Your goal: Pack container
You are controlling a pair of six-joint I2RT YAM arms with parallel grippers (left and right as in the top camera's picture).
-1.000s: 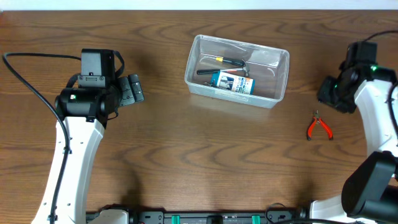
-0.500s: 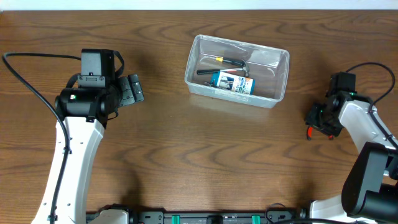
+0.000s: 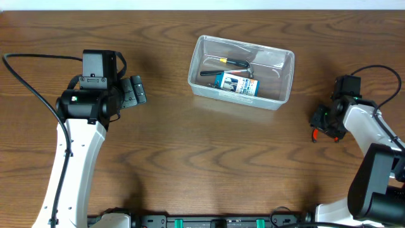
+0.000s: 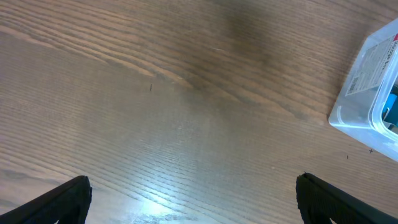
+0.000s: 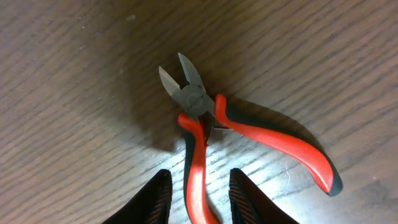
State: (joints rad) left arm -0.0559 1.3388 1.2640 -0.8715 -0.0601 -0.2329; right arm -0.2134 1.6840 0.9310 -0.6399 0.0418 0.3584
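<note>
I need to move my right gripper straight down around one red handle of the pliers and close it.
The clear plastic container [image 3: 196, 60] stands at the back middle of the table, holding a blue-and-white box [image 3: 237, 83] and a black tool with a yellow tip [image 3: 231, 62]. Its corner shows in the left wrist view [image 4: 367, 93]. Red-handled pliers [image 5: 261, 134] lie flat on the table at the right, jaws apart; overhead only a red tip [image 3: 313, 134] shows under the arm. My right gripper [image 5: 198, 186] is low over them, open, its fingers on either side of one handle with gaps on both sides. My left gripper [image 3: 136, 92] is open and empty, left of the container.
The wood table [image 3: 209, 158] fills all views. A black cable [image 3: 25, 79] loops at the left by the left arm, and another [image 3: 380, 69] arcs over the right arm. The table's far edge runs along the top.
My right arm swung forward from the back right and came down over the pliers, now straddling one handle. In the last half second it barely moved. The left arm has not moved.
</note>
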